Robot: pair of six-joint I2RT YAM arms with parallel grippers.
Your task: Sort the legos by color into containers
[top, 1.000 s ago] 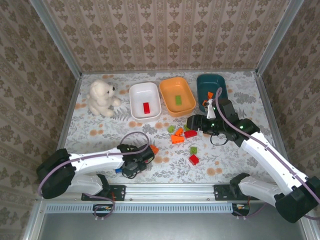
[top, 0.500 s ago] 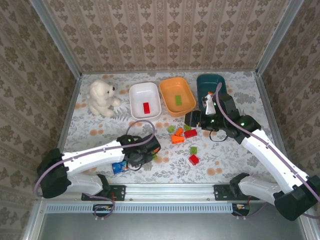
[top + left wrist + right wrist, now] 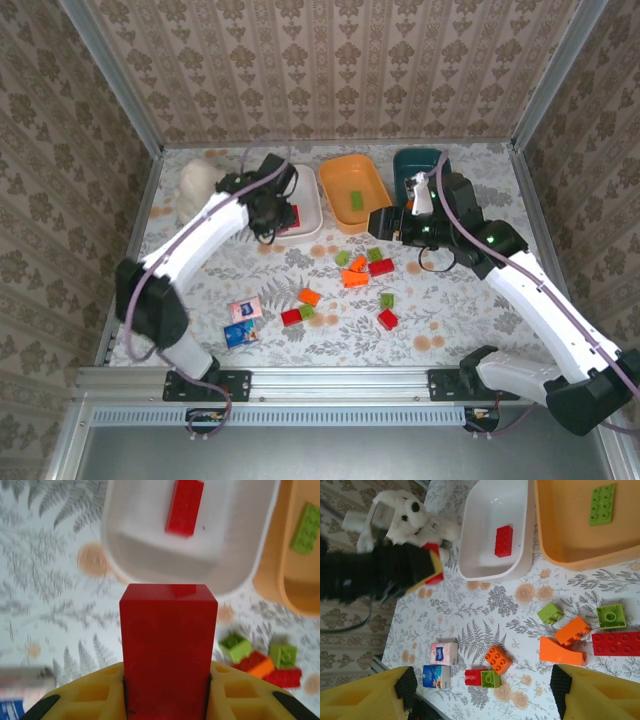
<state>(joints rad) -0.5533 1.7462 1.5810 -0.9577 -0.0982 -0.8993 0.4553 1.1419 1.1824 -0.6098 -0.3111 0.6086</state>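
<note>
Next, my left gripper crosses the white container's near rim and goes down to release, since the container's bottom, already holding a red lego, lies outward and below.
My left gripper is shut on a red lego, which stands upright between the yellow fingers just short of the white container's near rim. A red lego lies inside that container. The orange container holds a green lego, and the teal container stands to its right. My right gripper hangs open above the table with nothing between its fingers. Loose legos in red, green and orange lie mid-table, and five more legos sit nearer the front.
A white plush bear sits at the back left, partly hidden by my left arm. A pink printed square and a blue one lie front left. Patterned walls and metal rails enclose the table.
My left arm has swung from the front of the table up to the white container with the red lego in its jaws. The right gripper has edged slightly toward the back.
</note>
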